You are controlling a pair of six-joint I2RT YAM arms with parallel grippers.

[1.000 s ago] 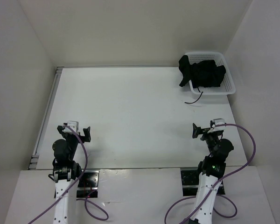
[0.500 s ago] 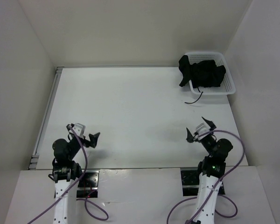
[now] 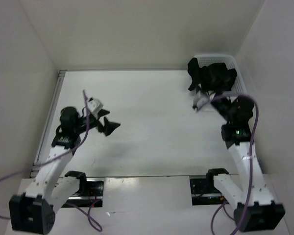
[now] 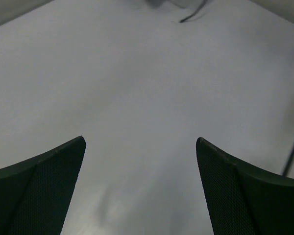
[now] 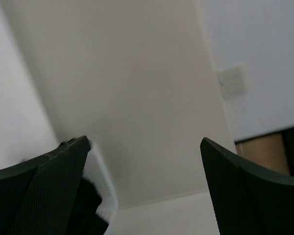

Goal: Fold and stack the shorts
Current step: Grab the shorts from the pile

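The right gripper should next travel outward over the shorts bunched inside the basket, tip downward and sink onto the shorts' end by the basket's side.
The black shorts lie bunched in the white mesh basket at the far right corner, one part hanging over its left rim. My right gripper is open and empty, raised just in front of the basket's near-left corner. In the right wrist view its jaws stand wide apart, with the basket's mesh and black shorts fabric at lower left. My left gripper is open and empty above the table's left middle. The left wrist view shows bare table and the drawstring's tip far off.
White walls close in the table at the back and on both sides. A metal rail runs along the table's left edge. A purple cable hangs from each arm. The wall behind the basket fills the right wrist view.
Both arms have risen from their folded rest and reached forward. The right gripper has travelled to the basket's near-left corner, and the left gripper has moved out over the table's left middle.
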